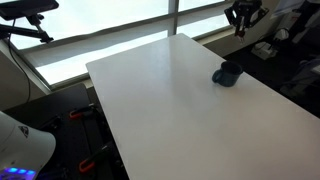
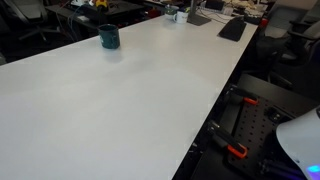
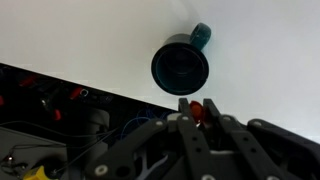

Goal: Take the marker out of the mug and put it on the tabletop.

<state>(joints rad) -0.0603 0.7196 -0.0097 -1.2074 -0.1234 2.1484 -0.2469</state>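
Note:
I should next move my gripper past the mug and back from the table edge. Then I should lower the marker to open space on the white tabletop (image 1: 190, 92) (image 3: 188, 12).
The dark mug (image 1: 227, 75) stands near the far edge of the white tabletop (image 1: 170, 110); it also shows in an exterior view (image 2: 109, 38). In the wrist view I look down into the mug (image 3: 180, 67), handle pointing up-right, on the tabletop (image 3: 90, 35). My gripper (image 3: 195, 106) is shut on the marker (image 3: 196, 109), of which only a reddish bit shows between the fingertips. In an exterior view the gripper (image 1: 243, 15) hangs high above the mug and clear of it. The mug's inside looks dark; I cannot tell its contents.
The table edge runs close to the mug, with dark floor and cables (image 3: 60, 120) beyond it. A dark flat object (image 2: 232, 28) and other clutter lie at the far end of the table. Red clamps (image 2: 236, 152) sit by the robot's base.

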